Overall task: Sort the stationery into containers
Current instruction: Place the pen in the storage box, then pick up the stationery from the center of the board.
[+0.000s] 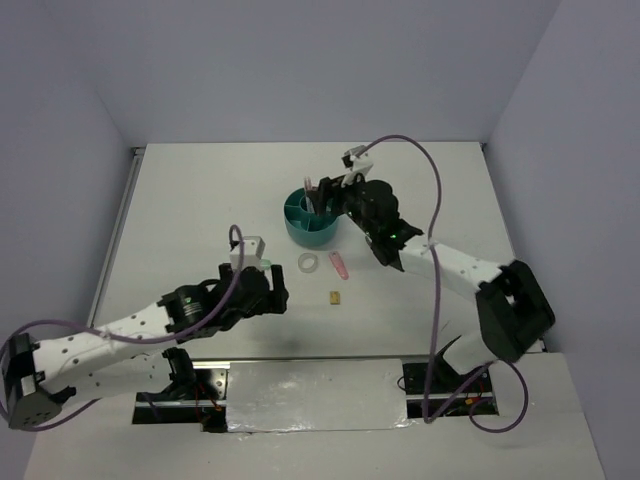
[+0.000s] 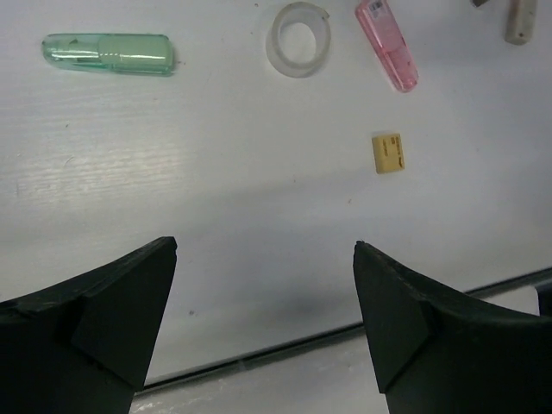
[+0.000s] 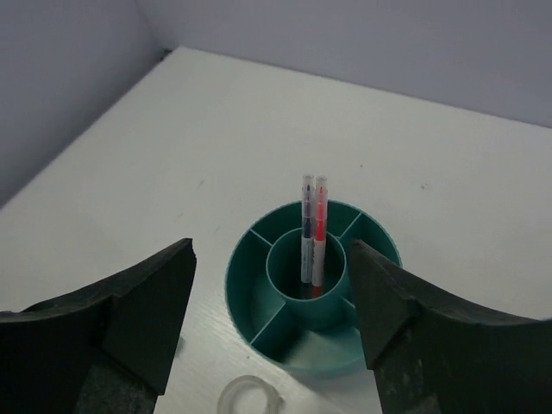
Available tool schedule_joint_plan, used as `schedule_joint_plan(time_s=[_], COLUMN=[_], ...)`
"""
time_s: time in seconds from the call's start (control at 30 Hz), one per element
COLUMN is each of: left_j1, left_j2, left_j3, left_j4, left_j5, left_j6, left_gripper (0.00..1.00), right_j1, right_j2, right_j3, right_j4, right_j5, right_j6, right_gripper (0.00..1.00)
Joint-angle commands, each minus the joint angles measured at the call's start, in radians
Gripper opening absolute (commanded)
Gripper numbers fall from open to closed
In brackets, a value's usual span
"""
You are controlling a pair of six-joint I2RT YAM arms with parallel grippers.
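The tape ring is below and outward of my left gripper, so my left gripper needs to go down and outward next, onto the tape ring's side by the mint-green capsule.
The round teal organiser stands mid-table and also shows in the right wrist view. A thin dark pen and a pink-red pen stand upright in its central cup. My right gripper is open and empty, above the organiser. On the table lie a mint-green capsule, a clear tape ring, a pink eraser, a tiny yellow block and a beige piece. My left gripper is open and empty, above bare table on the near side of these items.
In the top view the tape ring, eraser and yellow block lie in front of the organiser and to the right of the left gripper. The table's near edge runs under the left gripper. Grey walls close in the far side and both flanks.
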Motion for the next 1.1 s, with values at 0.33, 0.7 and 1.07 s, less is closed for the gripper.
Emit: schedule_joint_plan(time_s=[0.33,0.7,1.07], left_j1=[0.195,0.224,0.288], left_j2=[0.785,0.912,0.957], left_j3=[0.479,0.557,0.506], left_j4=[0.022,0.016,0.125], left_j5=[0.041,0.02,0.064], left_j6=[0.018,-0.03,0.021], left_gripper=[0.78,0.69,0.6], right_j1=[0.008,0.012,0.012], right_j2=[-0.7,-0.88,-0.904], right_j3=[-0.124,-0.204,-0.229], right_j4=[-0.579,-0.668,-0.673], right_j5=[0.066,-0.007,-0.041], right_j6=[0.164,0.179,0.182], right_gripper=[0.81,0.81,0.81])
